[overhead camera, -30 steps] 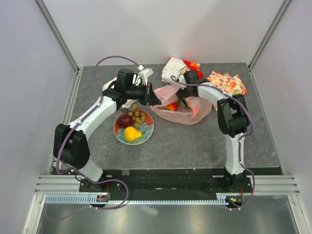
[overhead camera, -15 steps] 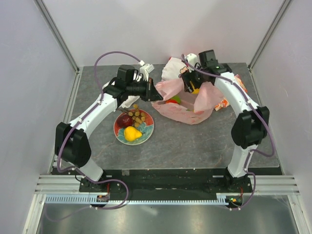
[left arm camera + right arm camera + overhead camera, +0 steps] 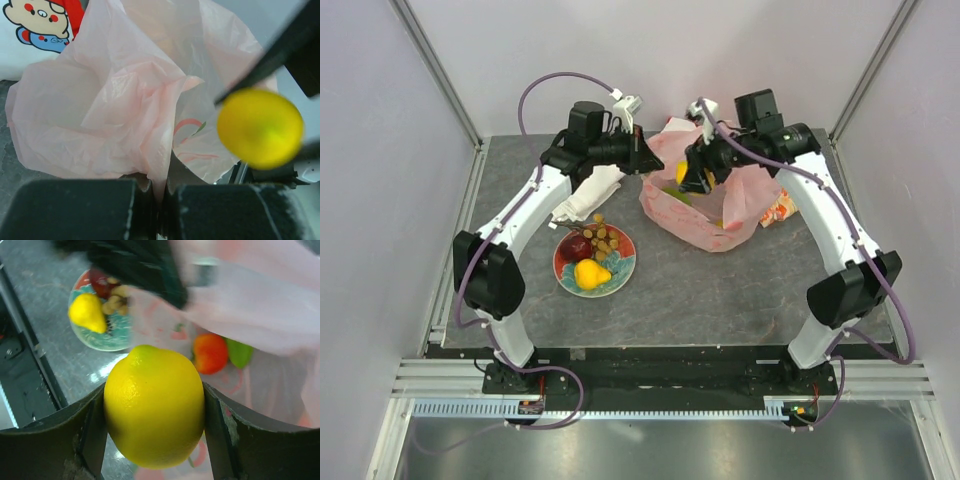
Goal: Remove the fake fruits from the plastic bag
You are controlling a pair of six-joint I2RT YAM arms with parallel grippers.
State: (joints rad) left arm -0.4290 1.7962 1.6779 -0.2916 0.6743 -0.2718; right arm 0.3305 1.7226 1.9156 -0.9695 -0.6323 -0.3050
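The yellow fruit (image 3: 154, 412) goes back and down in my right gripper next for release onto the plate's bare side (image 3: 118, 331), which lies below it, leftward in the top view.
The pale pink plastic bag (image 3: 705, 215) stands bunched at the back of the table. My left gripper (image 3: 638, 158) is shut on its left edge and holds it up; the left wrist view shows the film (image 3: 115, 110) pinched between the fingers of the left gripper (image 3: 161, 187). Above the bag's mouth, my right gripper (image 3: 695, 172) is shut on a yellow lemon-like fake fruit (image 3: 154, 412). A red-orange apple (image 3: 210, 352) and a green piece (image 3: 239, 352) lie inside the bag. The plate (image 3: 620, 275) holds a yellow pear (image 3: 590, 273), a plum (image 3: 575, 246) and grapes (image 3: 605, 238).
A white cloth (image 3: 588, 192) lies under my left arm. A white cloth with a cartoon print (image 3: 37, 22) sits behind the bag. An orange-patterned cloth (image 3: 778, 208) peeks out to the bag's right. Grey walls close in the table on three sides.
The right gripper closed on the yellow fruit inside the bag and rose out with it. The left gripper lifted the bag's edge up and back, so the bag now stands taller.
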